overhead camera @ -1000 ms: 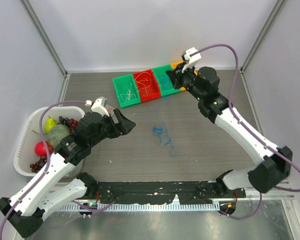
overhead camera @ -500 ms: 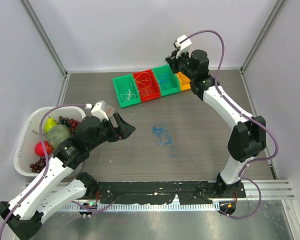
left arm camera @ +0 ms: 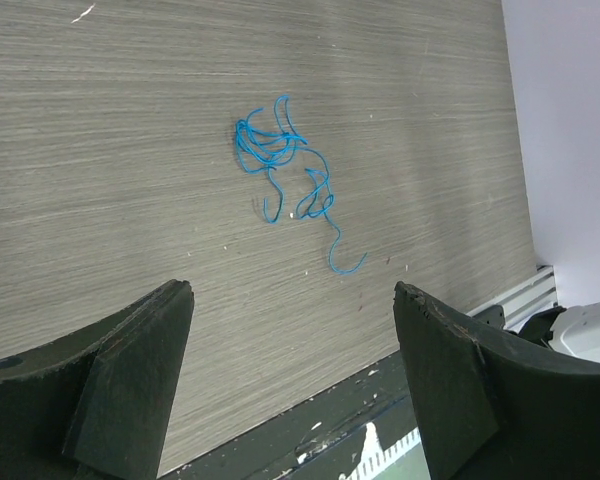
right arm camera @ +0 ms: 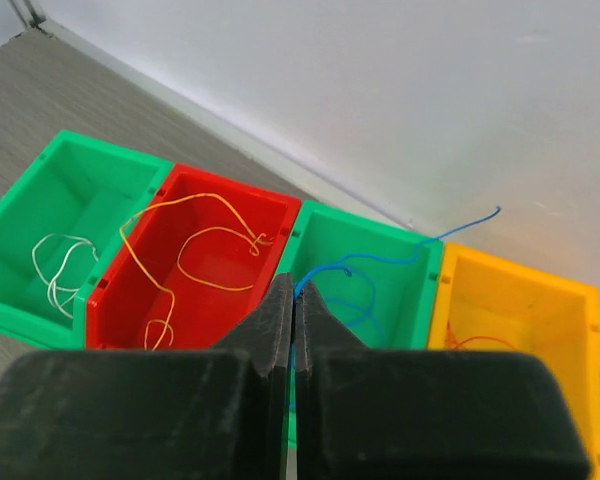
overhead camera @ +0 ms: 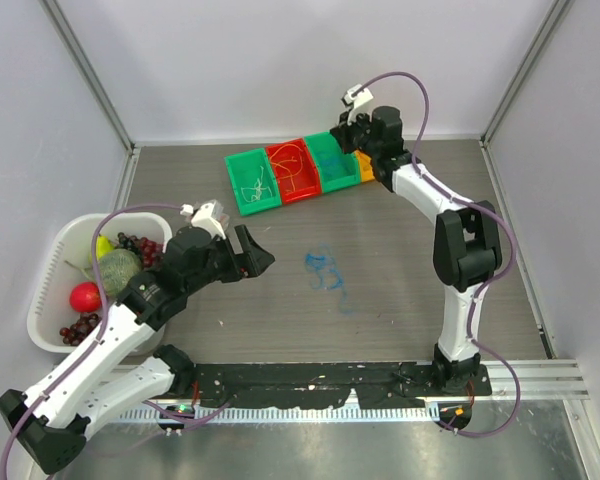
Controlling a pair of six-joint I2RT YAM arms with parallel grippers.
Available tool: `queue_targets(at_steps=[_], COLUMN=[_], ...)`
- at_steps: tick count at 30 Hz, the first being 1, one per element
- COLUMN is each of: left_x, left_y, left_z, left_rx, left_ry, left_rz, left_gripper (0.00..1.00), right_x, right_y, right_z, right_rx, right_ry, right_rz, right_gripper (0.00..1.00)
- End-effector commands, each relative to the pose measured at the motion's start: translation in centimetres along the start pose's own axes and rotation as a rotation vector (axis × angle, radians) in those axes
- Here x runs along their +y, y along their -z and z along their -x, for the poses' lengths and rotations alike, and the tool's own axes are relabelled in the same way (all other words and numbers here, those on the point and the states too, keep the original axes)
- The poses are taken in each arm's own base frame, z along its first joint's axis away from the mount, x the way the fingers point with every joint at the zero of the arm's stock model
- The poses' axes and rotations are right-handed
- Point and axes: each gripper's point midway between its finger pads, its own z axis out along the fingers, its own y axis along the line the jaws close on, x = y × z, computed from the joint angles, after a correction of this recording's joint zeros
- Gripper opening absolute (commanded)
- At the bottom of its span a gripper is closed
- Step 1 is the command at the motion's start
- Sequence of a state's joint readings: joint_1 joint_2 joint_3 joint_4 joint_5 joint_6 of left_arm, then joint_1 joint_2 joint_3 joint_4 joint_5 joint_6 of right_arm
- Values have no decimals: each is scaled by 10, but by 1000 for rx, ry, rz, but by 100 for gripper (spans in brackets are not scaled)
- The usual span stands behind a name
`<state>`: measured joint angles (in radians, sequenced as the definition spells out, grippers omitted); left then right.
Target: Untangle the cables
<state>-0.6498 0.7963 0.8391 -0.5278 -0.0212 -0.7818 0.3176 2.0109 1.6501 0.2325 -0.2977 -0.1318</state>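
Observation:
My right gripper moves down toward the bottom of the second green bin below it next. It then releases the blue cable, whose end sticks out past the bin's rim.
A loose tangle of blue cable point(left arm camera: 285, 165) lies on the wooden table point(overhead camera: 400, 260), also seen from above as a blue cable tangle point(overhead camera: 325, 270). My left gripper point(left arm camera: 292, 290) hangs open a little short of it, with nothing between its fingers point(left arm camera: 130, 370); from above, the left gripper point(overhead camera: 263, 252) sits to the tangle's left. My right gripper point(right arm camera: 298, 285) is shut on another thin blue cable point(right arm camera: 380, 258) over the second green bin point(right arm camera: 385, 300). An orange-yellow cable point(right arm camera: 195, 235) lies in the red bin point(right arm camera: 140, 300). A whitish cable point(right arm camera: 60, 265) lies in the first green bin point(right arm camera: 40, 200).
A row of small bins stands at the table's far edge: green point(overhead camera: 252, 182), red point(overhead camera: 293, 168), green point(overhead camera: 330, 160), yellow point(overhead camera: 367, 165). The yellow bin point(right arm camera: 540, 330) holds an orange wire. A white basket point(overhead camera: 48, 262) of fruit sits at the left. Walls close in on three sides.
My right arm has lowered its shut gripper over the bins. The left gripper has shifted slightly right. The blue tangle has not moved.

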Motion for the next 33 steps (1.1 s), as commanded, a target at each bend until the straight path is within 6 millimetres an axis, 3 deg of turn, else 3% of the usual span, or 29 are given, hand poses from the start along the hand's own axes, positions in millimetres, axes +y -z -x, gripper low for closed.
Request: queue_targets(at_steps=[1, 5, 9, 13, 16, 23, 28, 29, 32, 33], left_x=[-24, -25, -25, -26, -24, -26, -25, -25, -25, -24], left_y=[3, 2, 1, 3, 4, 4, 5, 6, 6, 6], left_z=[16, 16, 15, 14, 14, 12, 11, 11, 11, 12], left_rx=[-27, -26, -24, -19, -23, -23, -19, -23, -20, -21], left_ry=[-12, -9, -2, -3, -4, 7, 10, 7, 2, 1], left_rz=[-82, -88, -91, -96, -92, -109, -107, -105, -102, -98], left_gripper=[85, 85, 85, 85, 85, 85, 85, 85, 85, 85], right_x=[-3, -1, 23, 33, 40, 39, 39, 37, 28, 26], right_y=[-4, -11, -5, 8, 24, 38, 35, 31, 19, 13], right_z=[12, -9, -26, -20, -1, -3, -10, -19, -21, -31], right_rx=[-78, -41, -7, -25, -67, -42, -35, -17, -19, -2], right_ry=[-25, -120, -211, -242, -227, -235, -255, -263, -274, -282], right_rz=[20, 55, 135, 146, 149, 116, 107, 102, 82, 80], right_gripper=[1, 1, 1, 1, 1, 1, 1, 1, 1, 1])
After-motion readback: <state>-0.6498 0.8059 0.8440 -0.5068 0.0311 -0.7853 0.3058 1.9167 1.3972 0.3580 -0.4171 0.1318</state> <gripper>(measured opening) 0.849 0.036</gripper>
